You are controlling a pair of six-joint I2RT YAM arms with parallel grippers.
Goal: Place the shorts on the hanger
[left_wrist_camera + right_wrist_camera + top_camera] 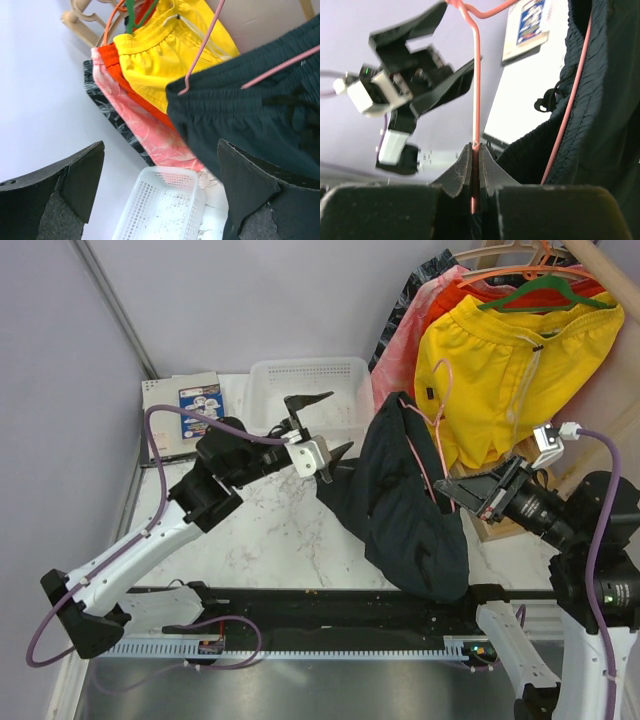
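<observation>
I will next turn my right gripper and carry the shorts outward to let go of them at the wooden bar (612, 278), because the other garments hang from it beside the green hanger.
The dark navy shorts (410, 500) hang over the thin pale-pink hanger (441, 405), held up above the table's right side. My right gripper (447, 489) is shut on the hanger's wire (476, 100), which runs up between its pads; the shorts (600, 110) drape to its left. My left gripper (320, 425) is open and empty, held in the air just left of the shorts, above the white basket. In the left wrist view the shorts' waistband (250, 115) and one of the hanger's arms (200, 55) show ahead of the open fingers (250, 185).
A white basket (268, 390) stands at the back of the marble table (270, 530). A booklet (195, 400) lies at the back left. Bright yellow shorts (510, 370) on a green hanger (545, 290), with orange and pink garments (420, 310), hang at the back right.
</observation>
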